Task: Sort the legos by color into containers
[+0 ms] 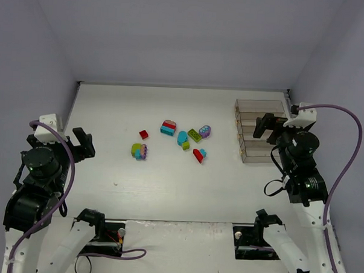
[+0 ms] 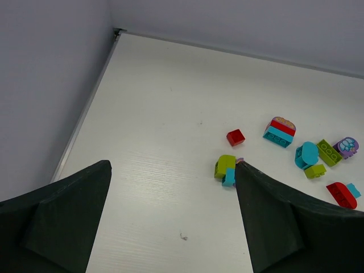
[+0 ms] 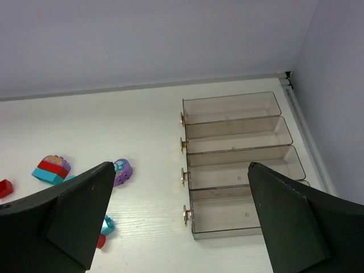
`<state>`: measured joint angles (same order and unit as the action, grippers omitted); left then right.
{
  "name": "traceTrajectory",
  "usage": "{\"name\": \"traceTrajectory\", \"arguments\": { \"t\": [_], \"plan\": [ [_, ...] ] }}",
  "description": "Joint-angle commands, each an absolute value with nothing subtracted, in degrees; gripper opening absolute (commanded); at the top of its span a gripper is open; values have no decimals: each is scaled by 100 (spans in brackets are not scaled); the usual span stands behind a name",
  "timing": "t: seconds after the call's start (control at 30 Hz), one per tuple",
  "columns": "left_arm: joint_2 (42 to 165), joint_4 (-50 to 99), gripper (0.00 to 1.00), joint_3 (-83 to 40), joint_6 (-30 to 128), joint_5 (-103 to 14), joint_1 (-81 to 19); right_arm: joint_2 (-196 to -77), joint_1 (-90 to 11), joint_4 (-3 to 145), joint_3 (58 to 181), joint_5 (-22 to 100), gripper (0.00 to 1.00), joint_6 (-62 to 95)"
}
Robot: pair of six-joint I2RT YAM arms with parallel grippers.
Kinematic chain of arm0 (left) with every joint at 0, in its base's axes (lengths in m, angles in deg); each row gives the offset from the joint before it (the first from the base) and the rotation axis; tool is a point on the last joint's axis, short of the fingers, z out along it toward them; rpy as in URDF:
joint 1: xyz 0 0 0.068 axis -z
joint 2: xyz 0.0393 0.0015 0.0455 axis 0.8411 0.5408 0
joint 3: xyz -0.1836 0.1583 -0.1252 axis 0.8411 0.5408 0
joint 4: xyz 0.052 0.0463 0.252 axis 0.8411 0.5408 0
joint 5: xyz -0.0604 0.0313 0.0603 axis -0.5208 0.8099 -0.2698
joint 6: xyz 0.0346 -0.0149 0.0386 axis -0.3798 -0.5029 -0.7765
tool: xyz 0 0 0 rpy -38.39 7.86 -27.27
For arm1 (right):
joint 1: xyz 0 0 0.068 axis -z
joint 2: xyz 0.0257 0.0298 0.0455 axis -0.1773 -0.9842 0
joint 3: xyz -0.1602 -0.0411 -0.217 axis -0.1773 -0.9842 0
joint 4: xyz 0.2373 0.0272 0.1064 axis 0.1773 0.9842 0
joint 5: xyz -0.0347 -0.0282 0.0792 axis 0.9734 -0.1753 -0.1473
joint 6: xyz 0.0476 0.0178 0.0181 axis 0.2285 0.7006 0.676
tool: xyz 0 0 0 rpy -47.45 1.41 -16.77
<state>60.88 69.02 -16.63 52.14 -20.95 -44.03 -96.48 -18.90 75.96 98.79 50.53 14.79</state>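
I need to move my right gripper to the left in the top view next and go down onto the small lime piece by the teal piece, as the containers are empty.
The legos lie loose in mid-table: a small red brick (image 1: 143,134), a red-teal-purple clump (image 1: 168,127), a teal piece (image 1: 182,137), two lime bricks (image 1: 195,135), a purple piece (image 1: 205,131), a red-and-teal pair (image 1: 199,154) and a green-teal-purple clump (image 1: 139,151). The containers (image 1: 257,132) are four joined clear brownish bins at the right, all empty (image 3: 239,149). My left gripper (image 1: 85,142) hangs open, left of the legos. In its wrist view the green clump (image 2: 226,168) sits by the right fingertip. My right gripper (image 1: 262,128) hovers open over the containers.
Grey walls close the table at the back and both sides. The containers stand close to the right wall, knobs facing the legos. Bare white table lies between the left gripper (image 2: 172,165) and the legos, and in front of the containers under the right gripper (image 3: 181,165).
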Motion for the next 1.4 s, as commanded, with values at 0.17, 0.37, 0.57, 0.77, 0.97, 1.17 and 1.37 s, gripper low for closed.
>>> {"name": "traceTrajectory", "arguments": {
  "t": [0.17, 0.37, 0.57, 0.77, 0.97, 1.17, 1.37],
  "plan": [
    [6399, 6896, 83, -1693, 5537, -2070, -4364, -10492, -1918, 7367, 10040, 4470, 100, 2007],
    [6548, 6941, 83, -1632, 5616, -2105, -4364, -11072, -2101, 7305, 10163, 4240, 100, 1894],
    [6838, 6923, 83, -1658, 5774, -2132, -4364, -11977, -2760, 7218, 10322, 4206, 100, 2104],
    [7216, 7011, 83, -1746, 5933, -2307, -4364, -13214, -3682, 6796, 10383, 4188, 89, 2219],
    [7331, 7099, 83, -1763, 5994, -2342, -4364, -14375, -4404, 6471, 10682, 4310, 88, 2403],
    [7392, 7186, 83, -1755, 6064, -2413, -4364, -15316, -4668, 6295, 11025, 4285, 92, 2526],
    [7331, 7275, 83, -1711, 6064, -2422, -4364, -15950, -4853, 6154, 11288, 4363, 82, 2465]
  ]
}}
